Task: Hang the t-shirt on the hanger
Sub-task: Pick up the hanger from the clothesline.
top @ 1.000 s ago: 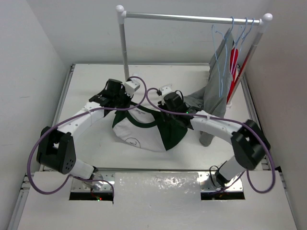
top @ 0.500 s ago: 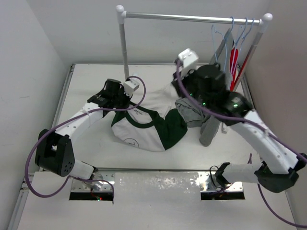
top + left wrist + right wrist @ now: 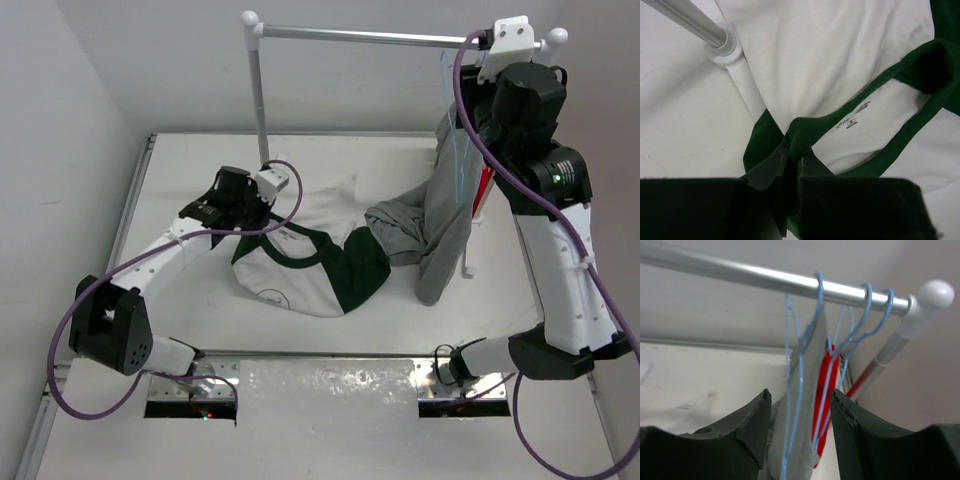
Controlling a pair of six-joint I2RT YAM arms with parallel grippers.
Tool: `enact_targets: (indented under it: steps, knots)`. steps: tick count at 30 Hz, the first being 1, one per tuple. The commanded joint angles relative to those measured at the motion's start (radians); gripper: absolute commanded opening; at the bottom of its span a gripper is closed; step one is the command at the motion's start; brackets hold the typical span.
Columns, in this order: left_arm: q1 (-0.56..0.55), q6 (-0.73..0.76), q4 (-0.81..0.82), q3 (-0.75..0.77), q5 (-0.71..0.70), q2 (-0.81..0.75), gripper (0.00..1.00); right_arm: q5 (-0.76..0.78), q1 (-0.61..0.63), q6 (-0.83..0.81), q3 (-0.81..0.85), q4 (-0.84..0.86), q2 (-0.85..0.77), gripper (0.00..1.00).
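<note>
The robot's right gripper should next reach outward to go around the pale-blue wire hanger's side wire below the neck [image 3: 804, 341], which is outward of the gripper's fingers and in line with their open gap.
The green and off-white t-shirt [image 3: 300, 268] lies crumpled on the table's middle. My left gripper [image 3: 258, 207] is shut on its green collar, which shows pinched between the jaws in the left wrist view [image 3: 792, 156], with the pale cloth [image 3: 840, 65] spread beyond. My right gripper [image 3: 482, 58] is raised at the right end of the rack rail. It is open and empty [image 3: 799, 395], just below and in front of the hangers. The leftmost pale-blue wire hanger [image 3: 819, 290] hangs from the rail between the jaws' line of sight; it also shows in the top view [image 3: 452, 150].
The rack rail [image 3: 380, 37] spans the back, and its left post [image 3: 258, 90] stands close by my left gripper [image 3: 742, 80]. A grey garment [image 3: 430, 230] hangs from the rail and trails onto the table. A red garment [image 3: 826, 385] hangs behind it on like hangers.
My right arm has lifted from the table beside the t-shirt up to the rail's right end at the hangers. My left gripper has stayed shut on the collar.
</note>
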Motion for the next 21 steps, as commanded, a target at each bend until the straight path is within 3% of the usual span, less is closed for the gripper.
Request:
enact_targets:
  steps: [1, 5, 16, 18, 20, 21]
  knots:
    - [-0.002, 0.001, 0.033, -0.003, 0.017, -0.057, 0.00, -0.053, -0.086, 0.030, -0.054, 0.021, 0.027, 0.49]
    - [-0.002, 0.004, 0.036, -0.006, 0.009, -0.054, 0.00, -0.185, -0.150, 0.075, -0.036, 0.000, 0.085, 0.48]
    - [-0.002, 0.007, 0.032, -0.014, 0.000, -0.057, 0.00, -0.281, -0.259, 0.109, -0.078, 0.015, 0.151, 0.38]
    - [-0.002, 0.007, 0.030, -0.015, 0.000, -0.061, 0.00, -0.310, -0.261, 0.109, -0.088, 0.020, 0.146, 0.33]
    - [-0.002, 0.010, 0.032, -0.015, -0.003, -0.065, 0.00, -0.350, -0.261, 0.103, -0.111, 0.034, 0.145, 0.17]
    - [-0.002, 0.010, 0.038, -0.017, -0.003, -0.065, 0.00, -0.362, -0.261, 0.100, -0.117, 0.034, 0.149, 0.04]
